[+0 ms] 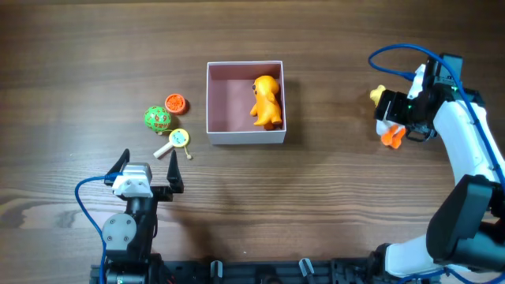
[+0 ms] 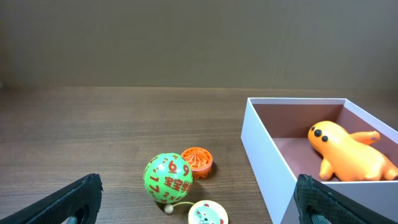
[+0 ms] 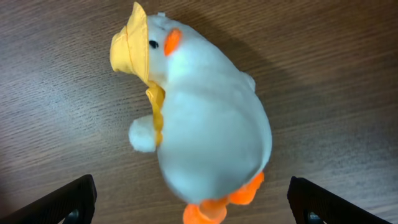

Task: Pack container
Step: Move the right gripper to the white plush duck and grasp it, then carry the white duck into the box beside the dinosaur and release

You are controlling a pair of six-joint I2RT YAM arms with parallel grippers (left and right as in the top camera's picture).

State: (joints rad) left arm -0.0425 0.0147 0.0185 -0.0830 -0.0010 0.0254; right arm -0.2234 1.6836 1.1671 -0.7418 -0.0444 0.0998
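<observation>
Next, my right gripper lowers onto the duck's white body (image 1: 387,126) (image 3: 212,158) near its orange feet, then closes.
The container (image 1: 245,136) is a white square box with a pink floor at the table's centre. An orange plush toy (image 1: 267,101) lies in its right side, also seen in the left wrist view (image 2: 348,152) inside the container (image 2: 267,155). A white duck plush (image 1: 385,122) with a yellow hat and orange feet lies at the right. My right gripper (image 1: 404,117) is open above it. In the right wrist view the duck (image 3: 205,124) sits between the wide-apart fingers (image 3: 193,205), untouched. My left gripper (image 1: 146,170) is open and empty near the front left.
Left of the container lie a green number ball (image 1: 157,118), a small orange ridged disc (image 1: 175,102) and a yellow rattle drum (image 1: 179,140). In the left wrist view the ball (image 2: 168,179), disc (image 2: 198,162) and drum (image 2: 208,213) lie just ahead of the fingers (image 2: 196,208).
</observation>
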